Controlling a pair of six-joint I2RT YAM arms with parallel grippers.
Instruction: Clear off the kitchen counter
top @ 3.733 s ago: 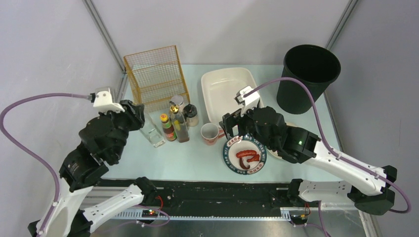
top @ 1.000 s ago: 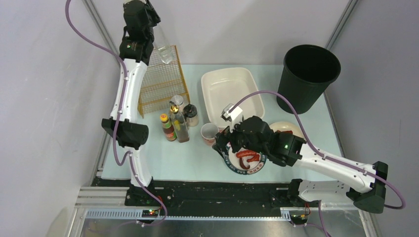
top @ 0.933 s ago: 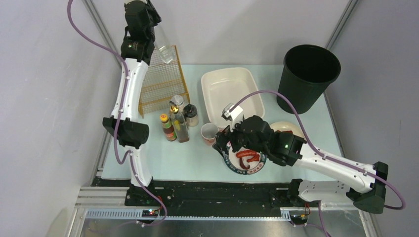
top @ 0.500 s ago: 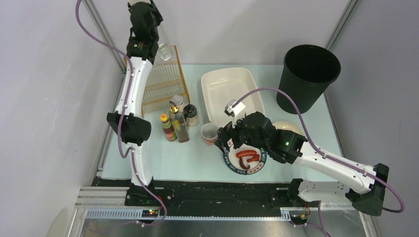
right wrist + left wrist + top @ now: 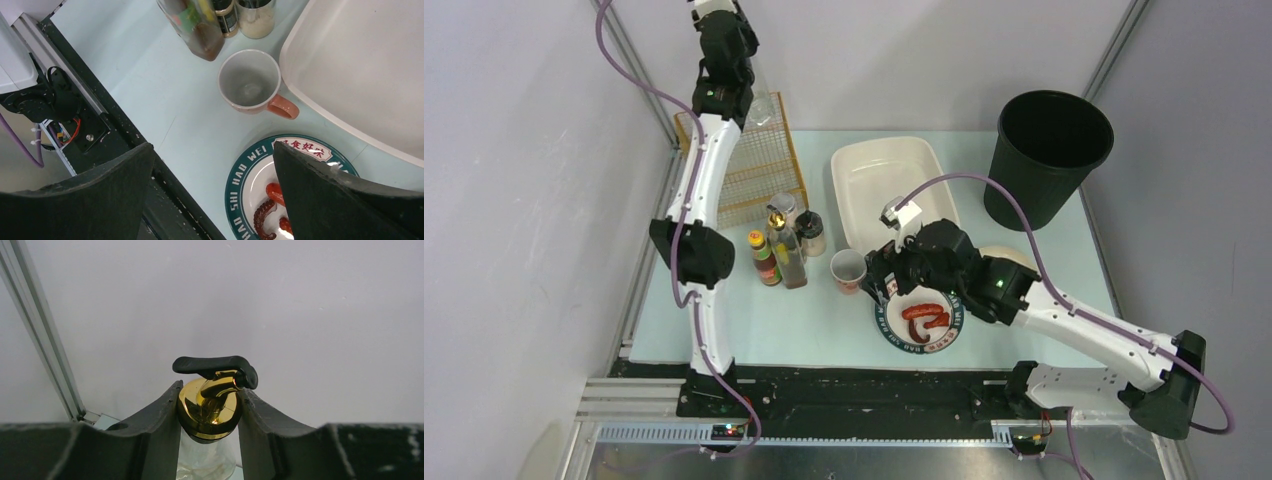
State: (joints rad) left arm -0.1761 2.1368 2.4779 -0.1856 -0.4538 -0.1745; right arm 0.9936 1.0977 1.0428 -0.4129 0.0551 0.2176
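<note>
The clear glass bottle comes down onto the far end of the orange wire basket point(image 5: 760, 123) next, before my left gripper opens.
The kitchen counter point(image 5: 804, 320) is a pale mint tabletop. High at the back left, my left gripper point(image 5: 746, 92) is shut on a clear glass dispenser bottle point(image 5: 765, 108) and holds it over the orange wire basket point(image 5: 744, 160). In the left wrist view the bottle's gold cap point(image 5: 210, 410), with its black lever, is pinched between both fingers. My right gripper point(image 5: 884, 280) hangs open and empty over the counter, between a pink-handled mug point(image 5: 250, 82) and a teal-rimmed plate point(image 5: 252, 185) of red sausages and an octopus tentacle point(image 5: 924, 318).
A white basin point(image 5: 889, 185) lies at the back centre. The black bin point(image 5: 1054, 150) stands at the back right. Sauce bottles and a spice jar point(image 5: 782, 245) cluster left of the mug point(image 5: 849, 270). A beige bowl point(image 5: 1012, 258) peeks out behind the right arm.
The left arm has swung far back with the bottle, over the basket. My right gripper has edged back toward the mug, still open.
</note>
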